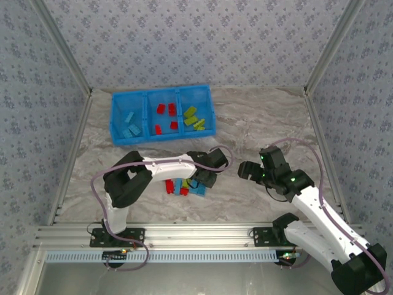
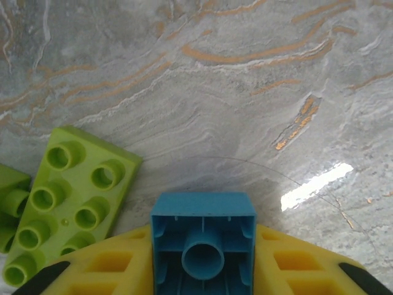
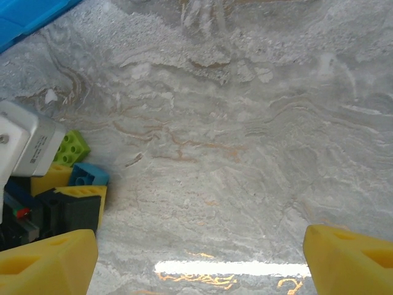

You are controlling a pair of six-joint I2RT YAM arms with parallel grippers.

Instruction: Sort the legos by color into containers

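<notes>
The left gripper lifts and moves outward over the tray's section with light blue bricks next, and releases this brick there because it matches their color.
My left gripper point(image 1: 204, 178) is shut on a light blue brick point(image 2: 202, 243), held between its yellow pads point(image 2: 104, 264) with the hollow underside facing the camera. A lime green brick point(image 2: 70, 200) lies on the table just left of it. A small pile of red, green and blue legos point(image 1: 181, 187) sits beside this gripper. The blue tray point(image 1: 161, 93) stands at the back. Its left compartment holds light blue bricks point(image 1: 131, 125), the middle red point(image 1: 166, 117), the right green point(image 1: 194, 117). My right gripper point(image 1: 248, 169) hangs open over bare table, its fingertips point(image 3: 49, 261) wide apart.
The marble table is walled by patterned panels on three sides, with a metal rail point(image 1: 196, 233) along the near edge. The right wrist view catches the left gripper's body point(image 3: 27, 144) and a tray corner point(image 3: 24, 18) at its left.
</notes>
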